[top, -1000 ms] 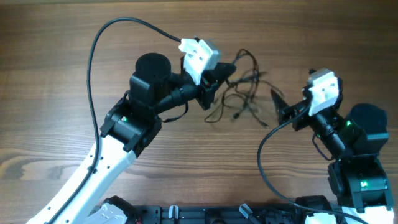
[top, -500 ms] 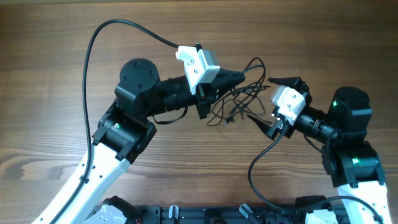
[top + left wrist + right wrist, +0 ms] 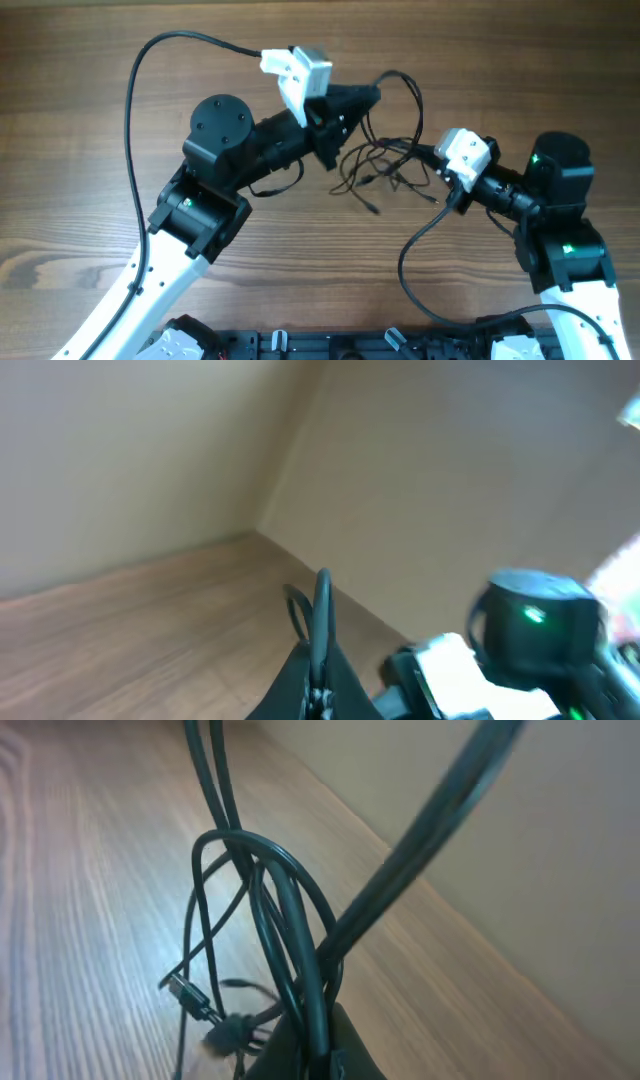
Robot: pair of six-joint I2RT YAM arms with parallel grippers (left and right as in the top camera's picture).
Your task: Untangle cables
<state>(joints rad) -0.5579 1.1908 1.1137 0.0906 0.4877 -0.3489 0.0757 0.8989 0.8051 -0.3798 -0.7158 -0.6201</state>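
My right gripper will next pull toward the bare wood to its right in the overhead view and let go of the cables, because loops of cable cross between both grippers.
The cables (image 3: 385, 165) are a loose tangle of thin black cords in the middle of the wooden table, partly lifted. My left gripper (image 3: 366, 98) is at the tangle's upper left, shut on one cord. In the left wrist view that cord (image 3: 322, 605) rises from between the closed fingers (image 3: 300, 685). At the tangle's right side, my right gripper (image 3: 422, 154) is shut on several strands. In the right wrist view the cable loops (image 3: 268, 900) climb out of the closed jaws, and a small plug (image 3: 190, 994) hangs near the table.
A thick black arm cable (image 3: 140, 110) arcs over the left arm. Another arm cable (image 3: 415, 250) loops below the right gripper. The right arm's wrist (image 3: 530, 622) shows in the left wrist view. Loose plug ends (image 3: 370, 205) lie below the tangle.
My right gripper has closed on the right side of the tangle. The left gripper has shifted up and left with its cord, pulling the tangle wider.
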